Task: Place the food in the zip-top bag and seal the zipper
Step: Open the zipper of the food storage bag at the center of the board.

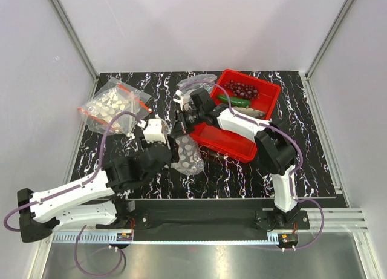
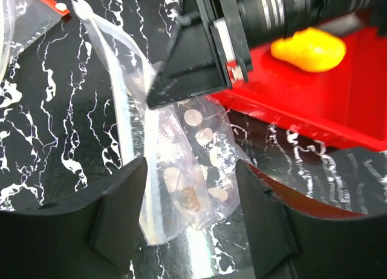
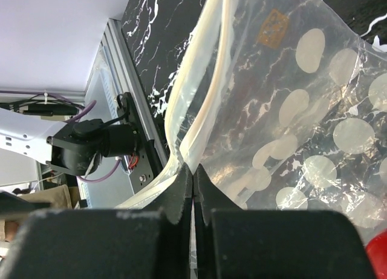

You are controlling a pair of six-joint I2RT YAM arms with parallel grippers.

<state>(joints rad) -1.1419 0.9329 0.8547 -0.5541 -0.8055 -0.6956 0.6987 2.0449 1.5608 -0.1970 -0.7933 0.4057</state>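
I'll move my left gripper down across onto the bag opening's loose strip, below and left in the wrist view, as only the other strip is pinched.
The zip-top bag, clear with white dots, hangs crumpled between both arms just left of the red tray. My right gripper is shut on the bag at its mouth edge, pinching the pale zipper strip. My left gripper is open, one finger on each side of the bag's lower part without touching it. The right gripper shows above it as a black wedge. The grape bunch, cucumber and fish lie in the tray. The orange-yellow fruit lies there too.
The red tray stands at the back right, its near corner close to the bag. A second clear bag with red strips and pale contents lies at the back left. Crumpled clear plastic sits behind the right gripper.
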